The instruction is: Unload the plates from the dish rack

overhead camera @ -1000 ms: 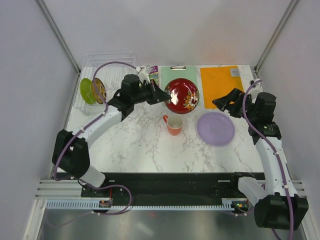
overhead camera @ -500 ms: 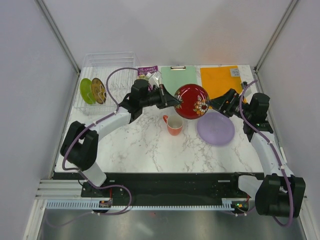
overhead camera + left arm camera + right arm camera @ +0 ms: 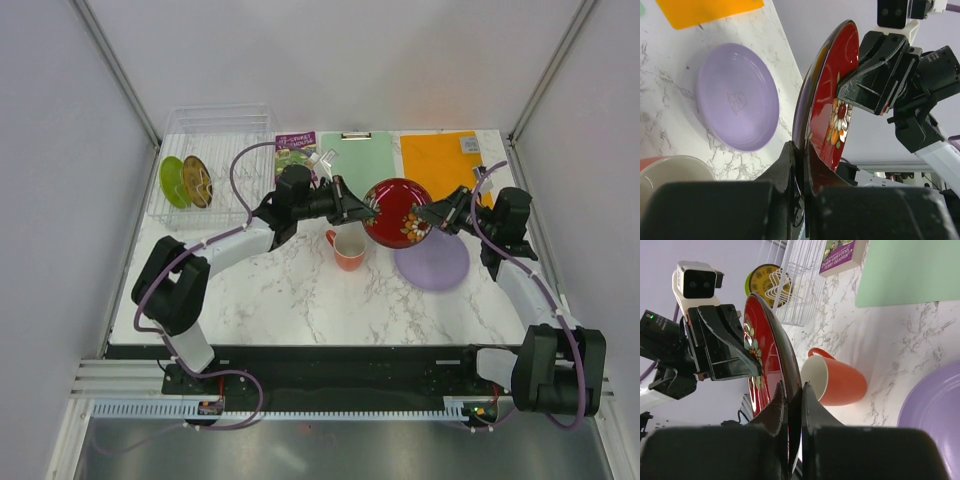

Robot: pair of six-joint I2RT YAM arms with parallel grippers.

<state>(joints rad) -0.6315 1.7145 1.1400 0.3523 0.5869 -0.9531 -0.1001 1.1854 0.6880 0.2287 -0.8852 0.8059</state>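
Observation:
The lavender plate [image 3: 432, 262] [image 3: 943, 417] lies flat and empty, so my right gripper will next carry the red floral plate down onto it, to the right in the top view.
The red floral plate [image 3: 397, 212] hangs face up above the table's middle, gripped from both sides. My left gripper [image 3: 368, 208] is shut on its left rim [image 3: 801, 150], and my right gripper [image 3: 425, 214] is shut on the opposite rim [image 3: 792, 390]. The lavender plate [image 3: 440, 262] lies flat on the marble, just below and to the right. In the white wire dish rack [image 3: 215, 140] at the far left stand a lime green plate [image 3: 172, 182] and a yellow plate with a dark pattern [image 3: 197, 181].
An orange mug [image 3: 349, 250] stands just below the left gripper. A mint-green clipboard [image 3: 350, 155], an orange mat [image 3: 440, 160] and a small book [image 3: 296, 143] lie along the back edge. Grey walls close in both sides.
The left arm carried the red plate to the right, over the mug. The right gripper came in from the right and shut on the plate's other rim.

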